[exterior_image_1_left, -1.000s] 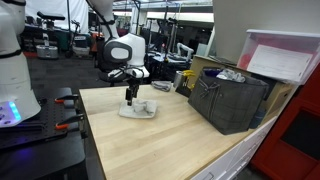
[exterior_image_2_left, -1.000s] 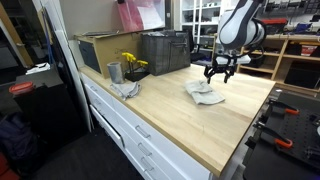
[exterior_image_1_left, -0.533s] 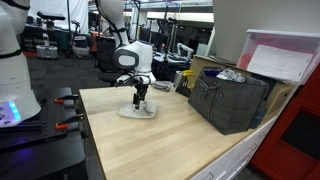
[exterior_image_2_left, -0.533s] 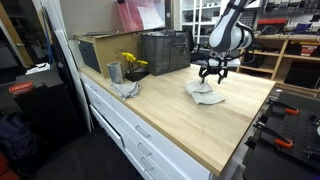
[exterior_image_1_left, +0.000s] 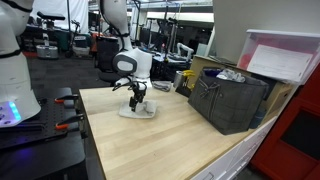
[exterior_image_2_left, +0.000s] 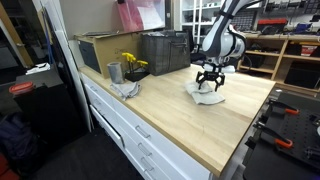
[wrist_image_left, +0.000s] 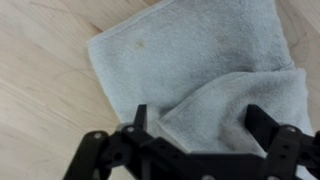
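Observation:
My gripper will next stay low over the towel (wrist_image_left: 190, 60) and close its two fingers on the raised fold at the towel's folded-over corner (wrist_image_left: 200, 111), because they are already on either side of that fold.
A folded pale grey-white towel (wrist_image_left: 190, 60) lies on the light wooden tabletop; it also shows in both exterior views (exterior_image_1_left: 141, 110) (exterior_image_2_left: 208, 96). My gripper (wrist_image_left: 200, 120) is open, its two black fingers spread to either side of a folded-over corner of the towel, low over it. In both exterior views the gripper (exterior_image_1_left: 135, 99) (exterior_image_2_left: 209, 84) points down right above the towel. It holds nothing.
A dark crate (exterior_image_1_left: 232, 98) (exterior_image_2_left: 165, 50) stands at the table's far end. A metal cup (exterior_image_2_left: 114, 72), yellow flowers (exterior_image_2_left: 132, 63) and a crumpled grey cloth (exterior_image_2_left: 127, 89) are beside a cardboard box (exterior_image_2_left: 97, 50). Clamps (exterior_image_1_left: 62, 123) sit off the table edge.
The gripper has come down over the towel and shifted slightly along it; its fingers now straddle the folded corner. The towel has not moved.

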